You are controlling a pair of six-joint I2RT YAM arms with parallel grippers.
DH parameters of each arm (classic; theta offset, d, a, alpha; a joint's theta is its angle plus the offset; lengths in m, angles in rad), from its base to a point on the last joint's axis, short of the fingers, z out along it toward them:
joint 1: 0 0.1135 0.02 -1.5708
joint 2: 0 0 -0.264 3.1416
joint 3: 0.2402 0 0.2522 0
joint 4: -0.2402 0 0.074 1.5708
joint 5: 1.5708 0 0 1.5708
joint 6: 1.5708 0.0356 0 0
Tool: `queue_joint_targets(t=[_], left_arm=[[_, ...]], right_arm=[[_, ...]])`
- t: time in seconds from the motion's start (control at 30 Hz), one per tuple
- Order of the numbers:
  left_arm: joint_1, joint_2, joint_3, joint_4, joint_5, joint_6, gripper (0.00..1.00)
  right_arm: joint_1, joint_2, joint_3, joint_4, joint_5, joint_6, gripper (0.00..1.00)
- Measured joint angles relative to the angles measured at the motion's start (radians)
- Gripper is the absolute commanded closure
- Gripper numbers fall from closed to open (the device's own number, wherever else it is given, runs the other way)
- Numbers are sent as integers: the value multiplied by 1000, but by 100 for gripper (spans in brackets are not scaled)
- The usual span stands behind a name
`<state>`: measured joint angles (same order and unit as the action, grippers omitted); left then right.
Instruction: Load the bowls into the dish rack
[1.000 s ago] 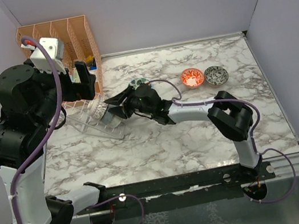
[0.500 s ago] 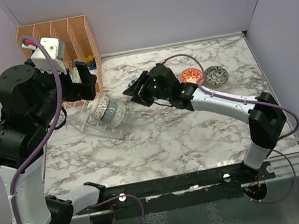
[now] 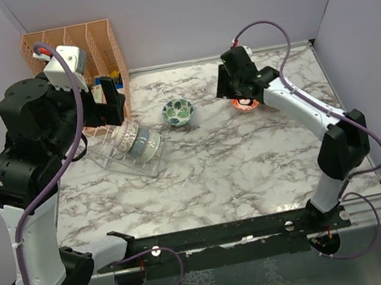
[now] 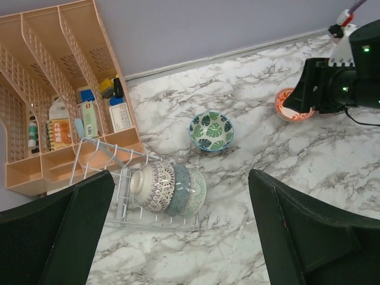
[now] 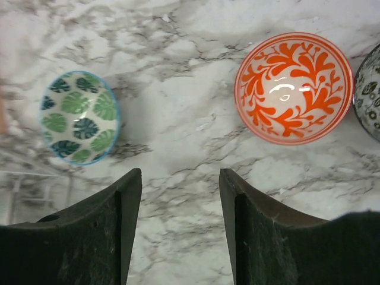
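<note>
I will next lower my right gripper onto the red-orange bowl's rim on the side facing the teal-green bowl (image 3: 178, 111).
The clear dish rack (image 4: 127, 215) lies at the left, also in the top view (image 3: 121, 160), and holds three bowls (image 4: 169, 189) on edge. A teal-green leaf bowl (image 3: 178, 111) sits upright on the table to its right; it also shows in the left wrist view (image 4: 211, 130) and the right wrist view (image 5: 80, 117). The red-orange bowl (image 5: 293, 88) and the edge of a grey speckled bowl (image 5: 371, 89) sit further right. My right gripper (image 5: 178, 196) is open and empty, hovering above the table between the teal-green and red-orange bowls (image 3: 235, 92). My left gripper (image 4: 181, 231) is open and empty, high above the rack (image 3: 108, 99).
A tall orange perforated organizer (image 4: 59, 89) with small items in its slots stands in the back left corner behind the rack (image 3: 95, 41). Purple walls close the back and both sides. The marble table (image 3: 238, 163) stretches to the front.
My right gripper left a bowl in the rack, drew back and swung right to above the red-orange bowl. The teal-green bowl is now uncovered. The left arm barely moved.
</note>
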<state>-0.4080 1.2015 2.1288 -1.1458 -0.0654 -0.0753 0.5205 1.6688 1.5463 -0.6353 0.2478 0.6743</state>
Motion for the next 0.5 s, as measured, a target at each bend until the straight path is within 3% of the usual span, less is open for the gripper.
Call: queue_joint_targets(t=[0.2,0.5], left_arm=[[0,16,-19,0,-13,0,1],[0,24,-51,-1,-59,0,1]], right_arm=[[-21,217,87,-47,35,-267,45],[-26,357,148,-42,128,-494,48]])
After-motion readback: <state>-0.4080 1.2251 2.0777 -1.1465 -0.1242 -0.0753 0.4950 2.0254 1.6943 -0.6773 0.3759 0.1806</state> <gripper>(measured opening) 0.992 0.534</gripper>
